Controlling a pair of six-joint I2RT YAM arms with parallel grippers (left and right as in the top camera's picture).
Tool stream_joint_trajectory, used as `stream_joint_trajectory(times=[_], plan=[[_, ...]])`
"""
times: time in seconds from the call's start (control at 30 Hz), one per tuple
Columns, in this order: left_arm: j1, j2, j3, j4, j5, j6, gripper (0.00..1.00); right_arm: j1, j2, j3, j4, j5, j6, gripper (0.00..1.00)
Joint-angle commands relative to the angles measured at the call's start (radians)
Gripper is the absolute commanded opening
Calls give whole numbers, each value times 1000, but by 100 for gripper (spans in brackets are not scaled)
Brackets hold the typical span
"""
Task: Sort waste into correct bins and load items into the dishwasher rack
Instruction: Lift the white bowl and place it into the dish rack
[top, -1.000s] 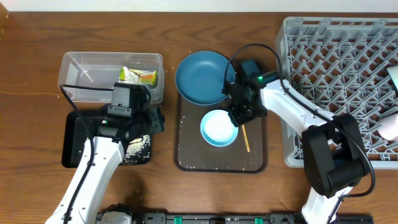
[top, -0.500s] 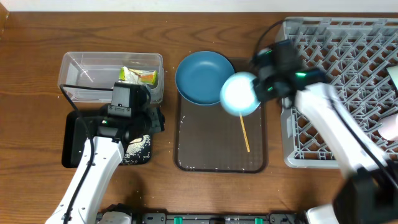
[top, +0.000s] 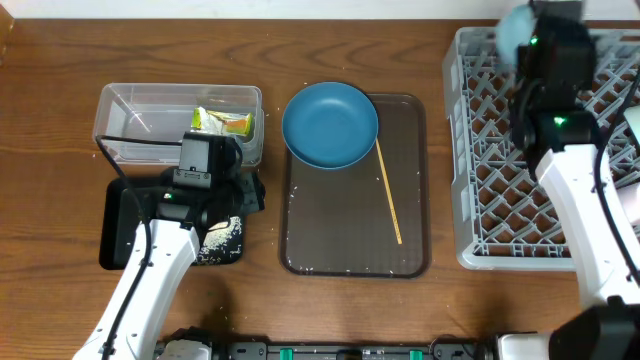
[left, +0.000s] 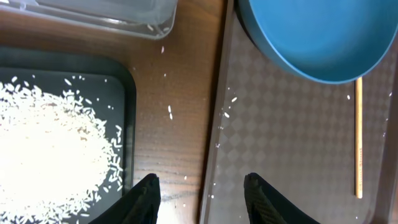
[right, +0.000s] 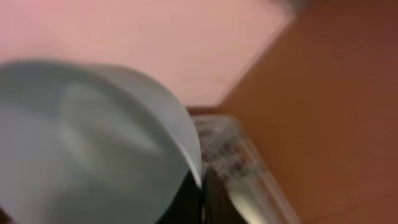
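I will swing my right gripper to the right in the overhead view next, lower the bowl there and let it go, because rack slots beside the pale item are empty.
My right gripper is shut on the rim of the mint-green bowl and holds it up, tilted, over the far edge of the light-grey dishwasher rack; the bowl is blurred in the overhead view. The dark-blue bowl and the thin wooden stick lie on the brown serving tray. My left gripper is open and empty, low over the gap between the black tray and the brown tray. White rice grains lie in the black tray. The yellow-green wrapper lies in the clear tub.
Loose grains are scattered on the wood and on the brown tray's left side. A pale item shows at the rack's right edge, cut off by the frame. The blue bowl and stick lie ahead-right of my left gripper.
My right gripper lifted the mint-green bowl off the brown tray and carried it right and away, to above the rack's far edge. The left arm has not moved.
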Motion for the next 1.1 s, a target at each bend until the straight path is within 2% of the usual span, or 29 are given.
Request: stream_joint_trajectory(times=[0.0,0.13,0.23,0.43,0.67,0.9,1.07], plan=[[3,-5,14,-1,-9,1,46,-53,46,6,112,209,-156,1],[3,-5,14,-1,-9,1,47,-114,107,6,261,211,-248,1],[3,-5,14,-1,-9,1,46,-150,151,6,305,247,-286,1],[3,-5,14,0,-9,1,46,-200,192,4,225,367,-283,1],[3,-5,14,-1,-9,1,47,-269,192,2,188,364,-270,1],[3,-5,14,-1,-8,1,47,-298,192,2,188,232,-270,1],[3,-5,14,-1,-8,1,47,-307,216,2,229,218,-270,1]])
